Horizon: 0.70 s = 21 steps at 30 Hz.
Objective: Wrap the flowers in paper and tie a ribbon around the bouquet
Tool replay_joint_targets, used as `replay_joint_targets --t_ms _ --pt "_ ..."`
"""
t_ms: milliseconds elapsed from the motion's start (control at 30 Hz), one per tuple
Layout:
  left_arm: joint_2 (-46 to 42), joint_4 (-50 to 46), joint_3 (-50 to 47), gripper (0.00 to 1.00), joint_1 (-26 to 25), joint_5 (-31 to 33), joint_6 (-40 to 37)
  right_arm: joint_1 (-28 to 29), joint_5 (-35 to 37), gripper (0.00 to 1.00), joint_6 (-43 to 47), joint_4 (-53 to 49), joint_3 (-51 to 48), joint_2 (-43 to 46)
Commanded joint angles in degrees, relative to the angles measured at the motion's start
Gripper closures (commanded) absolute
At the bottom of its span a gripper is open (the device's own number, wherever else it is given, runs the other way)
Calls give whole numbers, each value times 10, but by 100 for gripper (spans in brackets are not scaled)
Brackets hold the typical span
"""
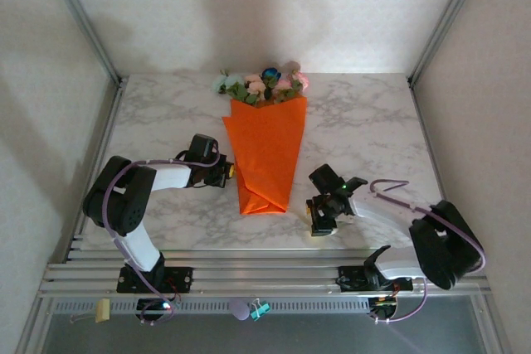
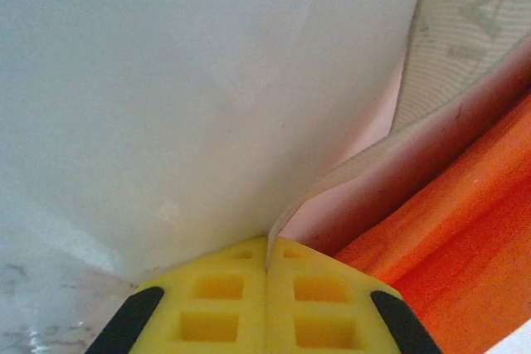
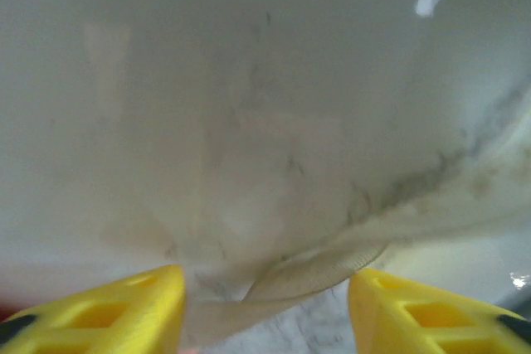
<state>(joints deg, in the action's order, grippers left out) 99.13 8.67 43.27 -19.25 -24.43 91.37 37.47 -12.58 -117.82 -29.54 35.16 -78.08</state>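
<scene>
I will move my left gripper outward along the paper's edge, toward the wider part of the cone, before I let go of the cream ribbon (image 2: 465,39).
The bouquet lies flat on the marble table (image 1: 365,122). It is an orange paper (image 1: 265,155) cone with its tip toward me and the flowers (image 1: 264,83), pink, whitish and blue, at its far end. My left gripper (image 1: 224,173) rests at the cone's left edge. In the left wrist view the left gripper (image 2: 267,242) is shut on the cream ribbon (image 2: 465,39), which runs up and to the right beside the orange paper (image 2: 456,238). My right gripper (image 1: 320,220) hangs low over the table, right of the cone's tip. Its fingers stand apart, and between them the ribbon (image 3: 332,267) lies limp in the right gripper (image 3: 265,275).
White walls with metal posts (image 1: 83,22) close in the table on three sides. Aluminium rails (image 1: 265,275) run along the near edge between the two arm bases. A small clip (image 1: 259,310) and a tag (image 1: 102,311) lie below the rails.
</scene>
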Motion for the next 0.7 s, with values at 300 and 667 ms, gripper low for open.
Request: replay_joint_targets --t_ms 300,667 --pt "2 -46 22 100 42 -15 -51 -98 65 100 154 -24 165 -139" --pt "149 -113 218 100 81 -22 -122 -193 57 100 287 -61 401 -317"
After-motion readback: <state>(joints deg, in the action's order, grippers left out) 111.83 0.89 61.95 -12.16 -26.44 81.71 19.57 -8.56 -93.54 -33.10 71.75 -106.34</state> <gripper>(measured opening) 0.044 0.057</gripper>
